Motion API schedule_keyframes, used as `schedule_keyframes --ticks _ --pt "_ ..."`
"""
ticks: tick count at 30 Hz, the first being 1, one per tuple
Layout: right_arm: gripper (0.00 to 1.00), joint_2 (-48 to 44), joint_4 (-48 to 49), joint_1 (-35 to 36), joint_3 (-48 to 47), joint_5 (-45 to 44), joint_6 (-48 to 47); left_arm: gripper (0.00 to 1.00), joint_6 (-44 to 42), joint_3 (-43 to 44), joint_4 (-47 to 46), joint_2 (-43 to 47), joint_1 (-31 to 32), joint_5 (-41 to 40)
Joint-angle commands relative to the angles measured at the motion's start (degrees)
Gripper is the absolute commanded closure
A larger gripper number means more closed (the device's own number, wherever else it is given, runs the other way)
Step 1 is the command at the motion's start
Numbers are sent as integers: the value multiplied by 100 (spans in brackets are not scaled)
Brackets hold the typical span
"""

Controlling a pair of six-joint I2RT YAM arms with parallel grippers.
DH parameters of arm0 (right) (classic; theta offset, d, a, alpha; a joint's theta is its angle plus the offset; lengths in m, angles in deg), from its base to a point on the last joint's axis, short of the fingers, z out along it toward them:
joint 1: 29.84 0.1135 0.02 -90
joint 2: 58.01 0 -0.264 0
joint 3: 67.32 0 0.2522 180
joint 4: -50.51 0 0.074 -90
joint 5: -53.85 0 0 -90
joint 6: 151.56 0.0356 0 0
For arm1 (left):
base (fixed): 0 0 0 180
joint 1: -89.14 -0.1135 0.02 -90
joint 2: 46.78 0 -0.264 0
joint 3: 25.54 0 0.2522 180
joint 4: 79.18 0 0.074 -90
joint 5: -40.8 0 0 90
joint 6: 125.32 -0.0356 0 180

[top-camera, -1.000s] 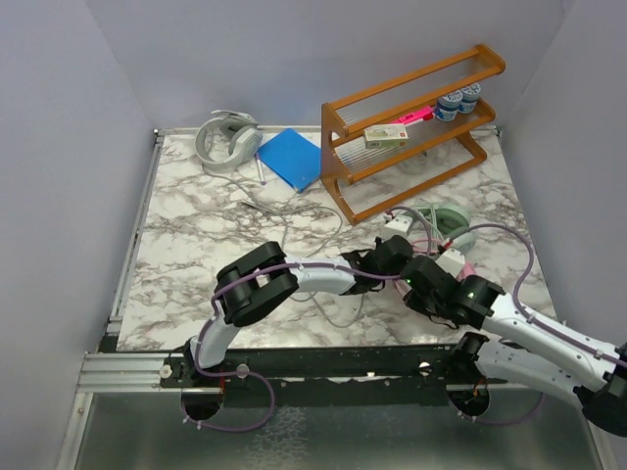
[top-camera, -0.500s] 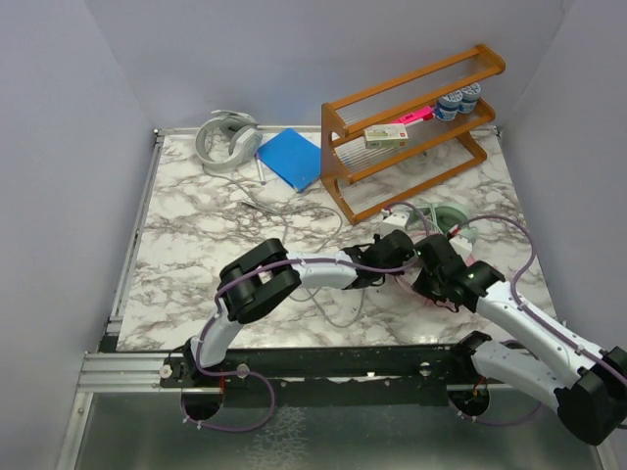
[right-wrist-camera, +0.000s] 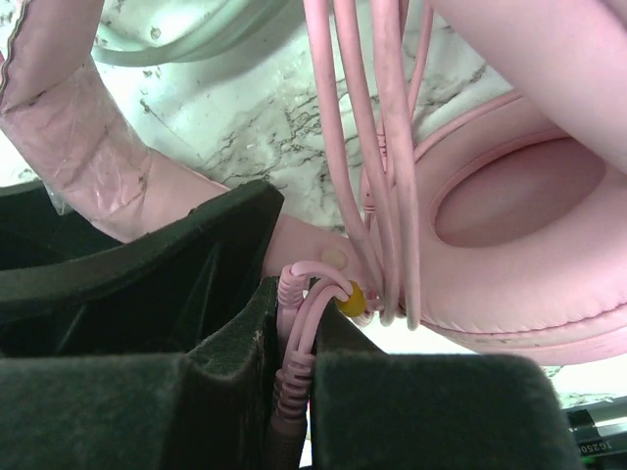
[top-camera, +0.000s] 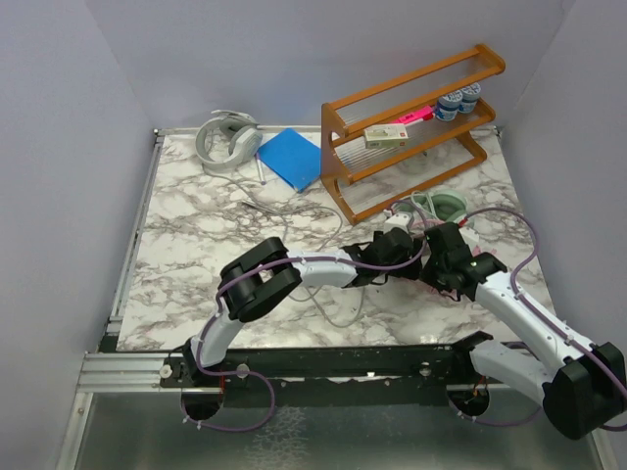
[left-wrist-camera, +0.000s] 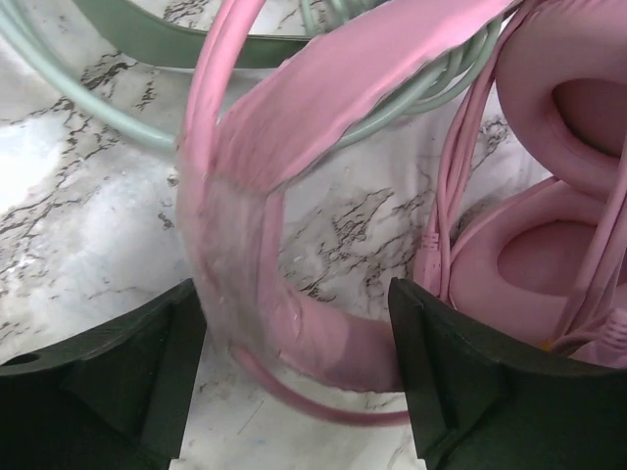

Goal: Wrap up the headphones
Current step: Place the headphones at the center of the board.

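My right gripper eases slightly outward toward the mint green headphones next and opens off the plug end, since the cable loops lie gathered beside the cup.
The pink headphones lie on the marble table, their headband arching up between the wide-apart fingers of my left gripper, which is open around it. Its padded cups sit to the right. My right gripper is shut on the pink cable's plug end, close to a cup that has several cable loops across it. The mint green headphones lie just behind both grippers; the green band and its cable cross under the pink one. The silver-grey headphones rest at the far left.
A wooden rack with small items stands at the back right, close behind the green headset. A blue flat object lies beside the grey headset. A pale cable trails over the middle of the table.
My left gripper has opened and let go of the pink headband. My right gripper has carried the pink cable end away from the near edge and to the right, closer to the green headset.
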Motion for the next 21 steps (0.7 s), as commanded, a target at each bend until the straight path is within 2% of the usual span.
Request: schedule_keyframes --ticks 1,7,21 --pt "91 5 282 -22 -231 -388 -122 20 -70 -194 124 517 -85 32" --pt "91 82 242 -22 -231 -543 -29 12 -128 -441 262 1092 -160 -66" --pt "89 221 215 -26 -450 -723 -37 12 -170 -1054 210 1851 -307 -133"
